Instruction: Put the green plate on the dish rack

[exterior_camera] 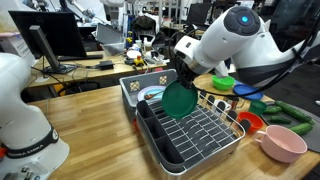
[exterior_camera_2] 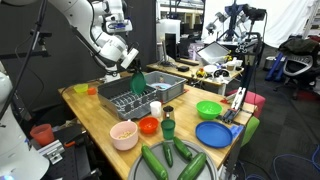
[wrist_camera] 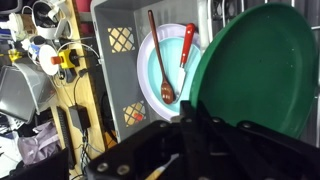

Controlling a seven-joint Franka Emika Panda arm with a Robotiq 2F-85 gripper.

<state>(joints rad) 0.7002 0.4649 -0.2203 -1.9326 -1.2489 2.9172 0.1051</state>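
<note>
My gripper still holds the green plate on edge above the rack's wire grid (exterior_camera: 184, 130). It will next lower the plate's bottom edge onto the wires, then open.
The green plate (exterior_camera: 179, 98) is a round dark teal-green disc, held on edge in my gripper (exterior_camera: 182, 78) above the dish rack (exterior_camera: 195, 130). In an exterior view the plate (exterior_camera_2: 137, 83) hangs tilted over the rack (exterior_camera_2: 135, 100), with my gripper (exterior_camera_2: 130, 62) above it. In the wrist view the plate (wrist_camera: 262, 70) fills the right side, and my black fingers (wrist_camera: 200, 118) are shut on its lower rim. The rack is a silver wire grid in a dark tray.
A grey tub (wrist_camera: 125, 55) behind the rack holds a pale plate (wrist_camera: 158, 70), a wooden spoon and a red-handled utensil. A lime-green bowl (exterior_camera_2: 208, 109), blue plate (exterior_camera_2: 213, 133), pink bowl (exterior_camera_2: 124, 133), red cup (exterior_camera_2: 148, 125) and cucumbers (exterior_camera_2: 155, 163) lie around.
</note>
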